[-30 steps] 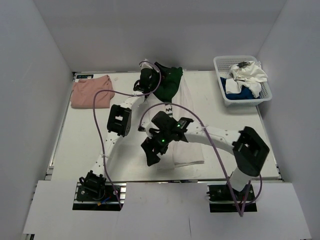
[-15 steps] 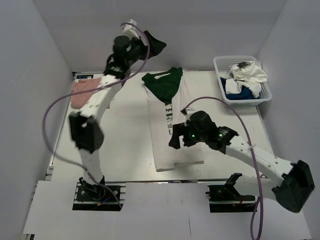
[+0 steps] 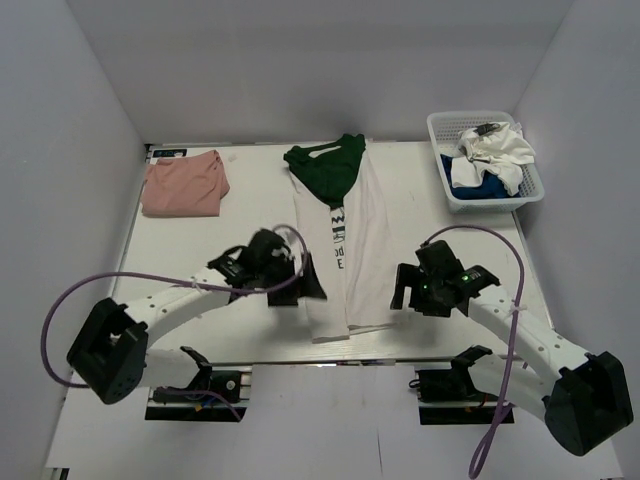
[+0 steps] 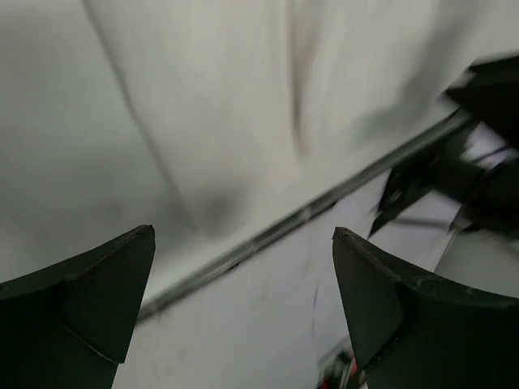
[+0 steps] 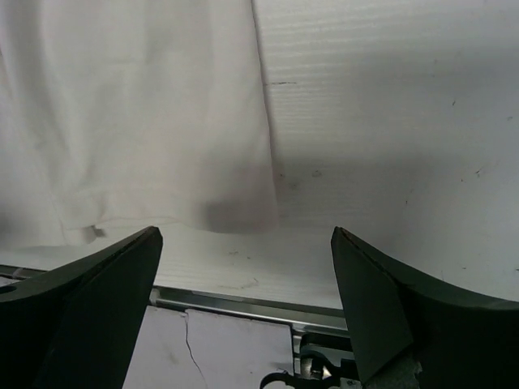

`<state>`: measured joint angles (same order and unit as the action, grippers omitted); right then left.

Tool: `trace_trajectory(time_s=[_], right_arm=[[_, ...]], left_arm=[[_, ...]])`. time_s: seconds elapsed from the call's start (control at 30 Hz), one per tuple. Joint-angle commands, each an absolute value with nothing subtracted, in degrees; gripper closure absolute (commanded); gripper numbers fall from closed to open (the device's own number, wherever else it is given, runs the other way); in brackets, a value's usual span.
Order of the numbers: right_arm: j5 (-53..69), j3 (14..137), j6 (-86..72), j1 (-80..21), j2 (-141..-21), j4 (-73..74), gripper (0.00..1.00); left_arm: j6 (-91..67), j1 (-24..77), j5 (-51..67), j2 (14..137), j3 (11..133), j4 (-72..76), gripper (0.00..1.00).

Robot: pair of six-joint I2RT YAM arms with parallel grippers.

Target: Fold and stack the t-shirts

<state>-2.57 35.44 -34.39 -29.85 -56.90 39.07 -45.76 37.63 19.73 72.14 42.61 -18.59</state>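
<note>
The t-shirt's hem corner farther from my right gripper (image 3: pixel 316 339) (image 4: pixel 206 230) is nearer the front bar than my fingers, so my left gripper moves back and down onto it next.
A white t-shirt with dark green sleeves (image 3: pixel 345 240) lies folded into a long strip down the middle of the table, green part at the far end. My left gripper (image 3: pixel 306 288) is low beside the strip's near left corner and stands open; in the left wrist view the gripper (image 4: pixel 243 235) frames white cloth (image 4: pixel 243 97) and the table edge. My right gripper (image 3: pixel 403 291) is open just right of the near right corner; the right wrist view shows the gripper (image 5: pixel 243 235) with the hem (image 5: pixel 138 105) ahead and left. Nothing is held.
A folded salmon-pink t-shirt (image 3: pixel 183 185) lies at the back left. A white lattice basket (image 3: pixel 490 205) at the back right holds a crumpled white tee (image 3: pixel 495 150) over a blue one (image 3: pixel 475 185). The table's metal front rail (image 5: pixel 243 301) runs close under both grippers.
The left arm swung from the green collar end, up high, then down to the strip's near left corner. The right arm drew back off the shirt to its near right corner.
</note>
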Motion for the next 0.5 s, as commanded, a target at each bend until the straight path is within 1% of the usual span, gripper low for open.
trace_trajectory(time_s=[0.0,0.03,0.1,0.13,0.17,0.27,0.3,0.33,0.47], right_arm=[[1.3,34.8,-33.3,-28.1,-56.3,41.6,0.10],[1.6,34.3,-32.6,-27.3,-55.9,41.7,0.10],[3.3,33.9,-32.1,-26.7,-56.2,40.9,0.10],[4.6,33.0,-31.6,-25.8,-56.1,40.6,0.10],[5.4,32.8,-31.6,-25.8,-56.3,39.6,0.10],[7.5,31.7,-30.2,-24.6,-57.4,38.4,0.10],[8.1,31.6,-29.4,-24.3,-57.8,38.1,0.10],[8.6,31.7,-28.8,-24.1,-58.4,37.9,0.10],[12.3,31.8,-26.3,-23.3,-60.6,36.0,0.10]], left_arm=[[-49.0,44.5,21.3,70.3,43.1,-30.5,0.00],[-49.7,47.8,20.7,71.3,43.6,-31.1,0.00],[-50.2,50.3,21.3,73.6,43.6,-31.6,0.02],[-50.2,51.8,21.3,75.8,43.6,-32.2,0.05],[-50.2,52.4,20.1,76.6,43.6,-33.1,0.05],[-50.2,53.5,15.7,78.2,43.6,-35.6,0.09],[-50.2,53.5,14.9,79.0,43.6,-35.6,0.12],[-50.2,53.5,14.0,79.5,44.3,-35.6,0.17],[-48.7,54.1,9.5,83.7,47.8,-34.9,0.24]])
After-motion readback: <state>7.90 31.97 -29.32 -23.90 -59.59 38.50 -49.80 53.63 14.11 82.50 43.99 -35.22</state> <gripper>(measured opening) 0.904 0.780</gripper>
